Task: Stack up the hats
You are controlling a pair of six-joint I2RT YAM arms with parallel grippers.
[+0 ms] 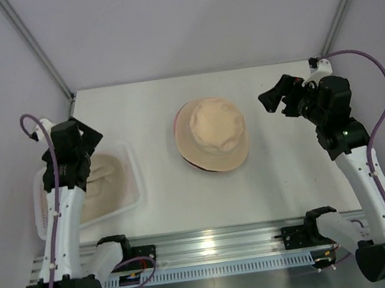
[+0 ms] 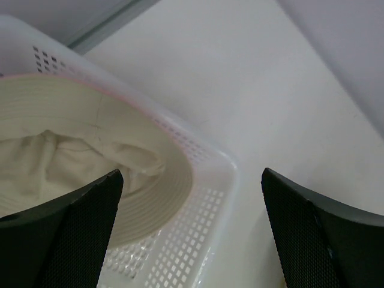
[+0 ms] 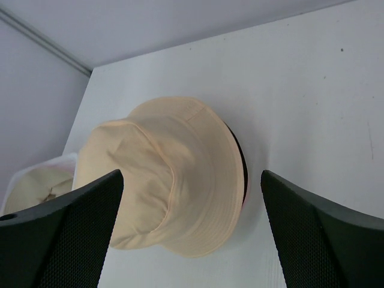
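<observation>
The cream-lined pink hat's brim stands up near the white basket's corner, so my open left gripper should come down into the basket and onto it next.
A beige bucket hat lies crown up in the middle of the table, on top of a black hat and a pink hat whose brim edges just show beneath it. A cream-lined pink hat lies in the white basket at the left; it also shows in the left wrist view. My left gripper is open and empty above the basket's far right corner. My right gripper is open and empty, raised to the right of the stacked hats.
The white perforated basket stands at the table's left edge. Grey walls with metal frame posts close the back and sides. A metal rail carrying both arm bases runs along the near edge.
</observation>
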